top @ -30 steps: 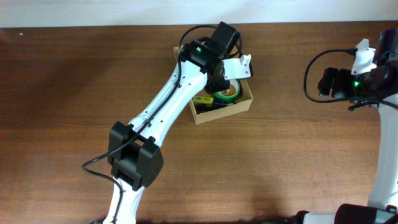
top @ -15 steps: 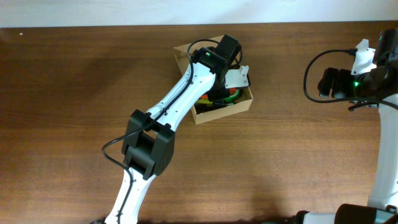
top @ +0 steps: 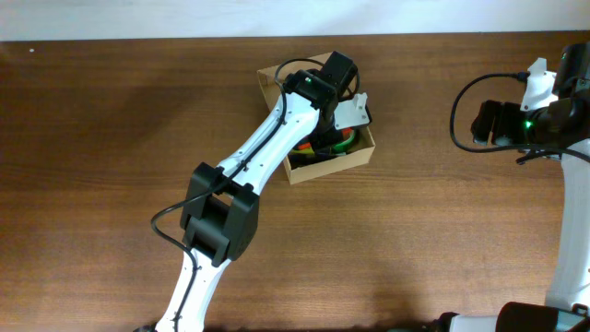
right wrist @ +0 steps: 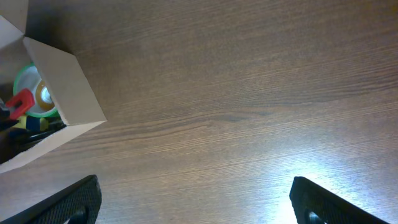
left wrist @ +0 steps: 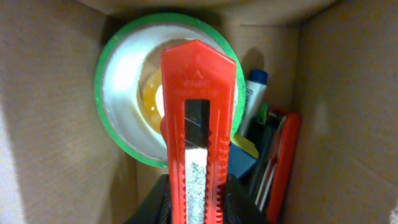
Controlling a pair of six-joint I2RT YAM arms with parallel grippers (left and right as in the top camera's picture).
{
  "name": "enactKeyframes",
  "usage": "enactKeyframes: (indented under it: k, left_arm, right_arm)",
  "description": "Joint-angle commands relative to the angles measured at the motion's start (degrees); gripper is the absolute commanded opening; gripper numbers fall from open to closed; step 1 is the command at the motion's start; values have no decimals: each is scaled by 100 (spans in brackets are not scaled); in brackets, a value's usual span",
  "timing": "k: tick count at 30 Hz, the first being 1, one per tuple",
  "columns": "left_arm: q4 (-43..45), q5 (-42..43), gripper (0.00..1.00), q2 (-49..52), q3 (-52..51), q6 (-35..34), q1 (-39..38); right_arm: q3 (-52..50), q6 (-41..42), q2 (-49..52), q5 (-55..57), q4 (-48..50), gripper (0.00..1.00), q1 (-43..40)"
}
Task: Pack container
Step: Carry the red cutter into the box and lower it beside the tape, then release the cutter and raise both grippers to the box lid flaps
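My left gripper will move down into the container (top: 355, 157) next, onto the pens beside the green tape roll, to let go of the red box cutter. The red box cutter still hangs above the pens.
The tan cardboard container (top: 355, 157) stands open at the table's top centre. My left gripper (top: 324, 129) reaches down into it and is shut on a red box cutter (left wrist: 198, 124), held above a green tape roll (left wrist: 118, 93). The roll also shows in the overhead view (top: 345, 140) and in the right wrist view (right wrist: 30, 93). Pens and an orange-red tool (left wrist: 283, 162) lie along the container's right side. The container's wall (right wrist: 65, 87) shows at the left of the right wrist view. My right gripper (right wrist: 194, 202) is open and empty over bare table at the far right.
The brown wooden table (top: 415, 240) surrounds the container. The right arm (top: 525, 120) with its cable sits at the right edge. The left arm's elbow (top: 217, 217) hangs over the table's middle left.
My left gripper has dropped deeper into the container with the box cutter, and the arm has shifted right. Over the last half second almost nothing moved. The right arm is still.
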Motion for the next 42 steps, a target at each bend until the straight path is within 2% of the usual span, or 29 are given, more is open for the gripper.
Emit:
enactKeyframes:
  k: [1,15,16,17,18,19,22,30,35,36,39,40,41,42]
  left_arm:
    - [-76,129,1,170,70,-114,20]
    - [-107,138,2,470,70,-140,20]
    - [-66,140,20,470,70,-192,20]
    - [-20,136,43,470,70,-291,20]
    - [20,136,58,470,70,-332,20]
    - [44,136,82,470,72,-345,20]
    - [63,131,94,468,111,-407,20]
    - [-179,20,94,468,1169,-466,20]
    - [-542,-122,89,468,2155,-717,20]
    - [-640,-122,84,468,2302,-717,20]
    - [-955,-267,84,468,2813,-844,20]
    - [-1027,-431,81,466,2959,-986,20]
    - [-1121,-634,73,466,3126,-1113,20]
    - [-1211,-863,52,442,3279,-1200,20]
  right_arm:
    - [-2,50,20,9,17,98,-31]
    - [-2,48,20,11,35,98,-31]
    - [-2,48,20,11,37,98,-31]
    - [-2,48,20,11,35,97,-31]
    - [-2,48,20,11,35,97,-31]
    - [-2,48,20,11,35,98,-31]
    - [-2,48,20,11,35,98,-31]
    - [-2,48,20,11,35,97,-31]
    - [-2,48,20,11,61,98,-31]
    - [-2,48,20,11,61,97,-31]
    - [-2,48,20,11,59,98,-31]
    - [-2,48,20,9,61,98,-31]
    - [-2,48,20,9,63,94,-31]
    - [-2,50,20,7,79,91,-31]
